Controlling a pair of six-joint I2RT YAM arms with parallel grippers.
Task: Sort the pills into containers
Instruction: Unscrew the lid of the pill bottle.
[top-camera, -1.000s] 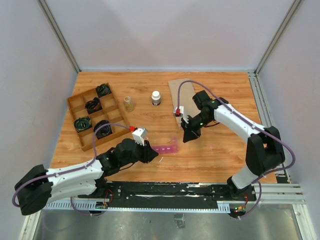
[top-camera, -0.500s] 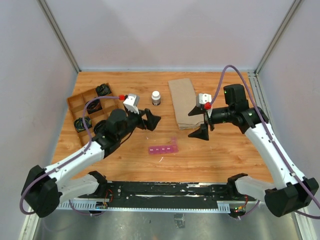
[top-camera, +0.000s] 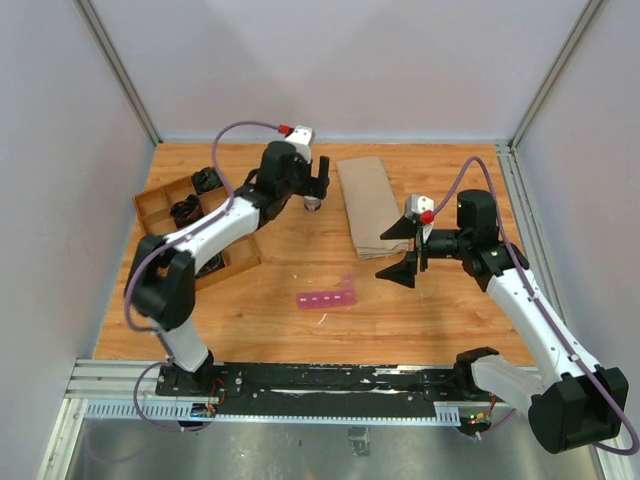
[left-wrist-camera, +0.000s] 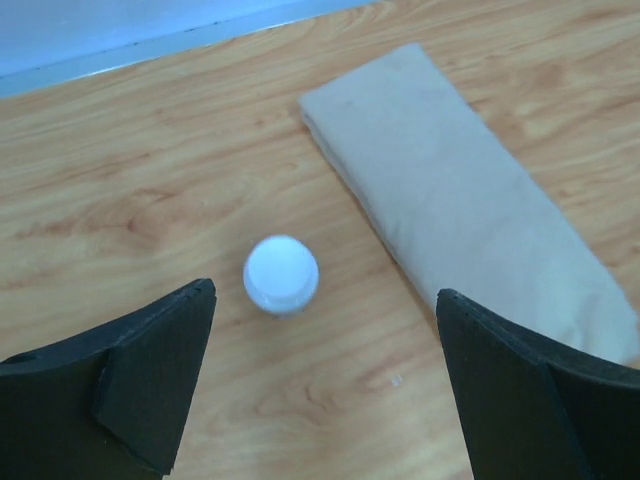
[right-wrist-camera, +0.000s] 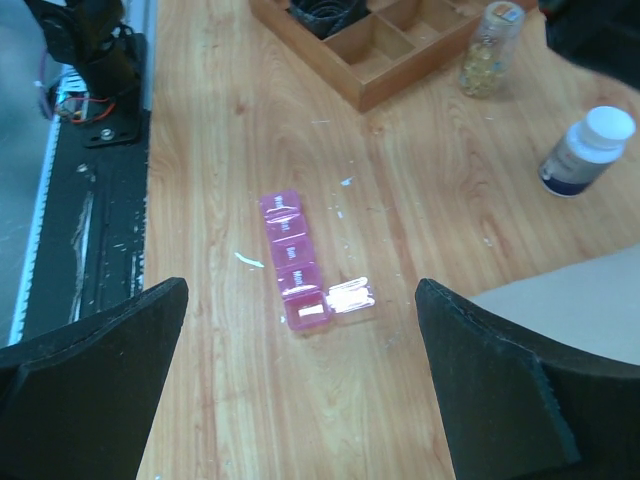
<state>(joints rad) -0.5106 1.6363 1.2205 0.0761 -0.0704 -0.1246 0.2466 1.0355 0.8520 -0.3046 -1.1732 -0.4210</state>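
The bottle stands upright below with bare wood around it, so I will move my left gripper down around the bottle's white cap (top-camera: 312, 202) (left-wrist-camera: 281, 274) and close on it.
The containers (top-camera: 325, 298) are a pink strip of lidded compartments lying mid-table, and also show in the right wrist view (right-wrist-camera: 291, 250). The end compartment's lid (right-wrist-camera: 350, 296) is flipped open, with no pill (right-wrist-camera: 312, 312) inside. My right gripper (top-camera: 402, 250) hovers open to the right of the strip, which lies ahead between its jaws (right-wrist-camera: 300, 330). My left gripper (top-camera: 313, 183) is open at the far side, above a white-capped bottle (left-wrist-camera: 281, 273) that stands ahead between its fingers (left-wrist-camera: 150, 380). Nothing is held.
A folded beige cloth (top-camera: 366, 200) lies at the back centre, right of the bottle (top-camera: 312, 199). The wooden divided tray (top-camera: 160, 205) with black items sits at the left. A clear vial of yellowish pills (right-wrist-camera: 489, 45) stands by the tray. White specks (right-wrist-camera: 248, 261) dot the wood near the strip.
Both grippers have opened. My left arm swung from beside the pink strip to the far side over the white-capped bottle. My right arm pulled back to the right of the strip.
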